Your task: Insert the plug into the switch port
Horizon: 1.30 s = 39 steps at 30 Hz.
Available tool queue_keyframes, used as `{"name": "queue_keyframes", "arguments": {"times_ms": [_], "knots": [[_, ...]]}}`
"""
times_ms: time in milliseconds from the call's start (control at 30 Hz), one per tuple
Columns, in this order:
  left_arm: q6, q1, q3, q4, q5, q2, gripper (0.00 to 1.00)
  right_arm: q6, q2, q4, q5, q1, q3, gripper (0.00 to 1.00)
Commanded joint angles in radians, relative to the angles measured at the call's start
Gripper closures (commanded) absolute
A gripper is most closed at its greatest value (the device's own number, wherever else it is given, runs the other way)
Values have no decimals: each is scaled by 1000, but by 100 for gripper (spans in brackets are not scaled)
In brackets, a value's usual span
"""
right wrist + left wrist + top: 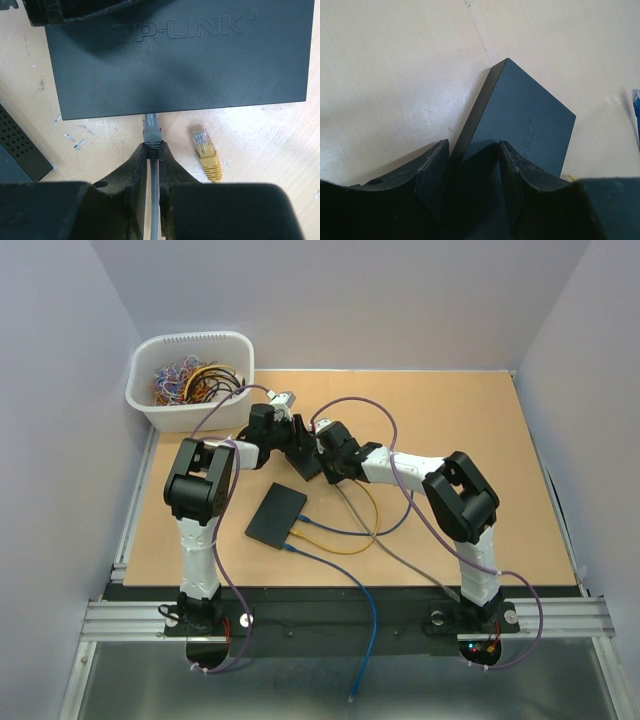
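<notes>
My right gripper pushes the grey plug straight into the switch's near edge next and releases the plug's boot there. The plug's clear tip already reaches that edge.
The black TP-LINK switch lies on the table, small and dark between both grippers in the top view. My right gripper is shut on the boot of a grey plug. The plug's clear tip points at the switch's near edge and reaches it; the ports are hidden under that edge. My left gripper straddles a far corner of the switch, one finger along its side wall, the other over its top. In the top view the left gripper and right gripper nearly meet.
A loose yellow plug lies just right of the grey one. A second black box with blue and yellow cables plugged in sits nearer the bases; its vented side shows in the right wrist view. A white bin of cables stands back left.
</notes>
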Motion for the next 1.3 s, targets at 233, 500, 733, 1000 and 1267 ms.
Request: {"name": "queue_keyframes", "arguments": {"times_ms": [233, 500, 733, 1000, 1267], "knots": [[41, -66, -96, -163, 138, -19, 47, -70, -50, 260, 42, -5, -19, 100], [37, -118, -139, -171, 144, -41, 48, -141, -75, 342, -4, -5, -37, 100], [47, -158, -164, -178, 180, -26, 48, -254, -122, 439, -114, -5, -78, 99], [24, -186, -202, -155, 239, -4, 48, -276, -101, 661, -164, -5, -100, 99], [-20, -213, -259, -77, 333, 14, 48, -222, -63, 899, -182, -8, -97, 100]]}}
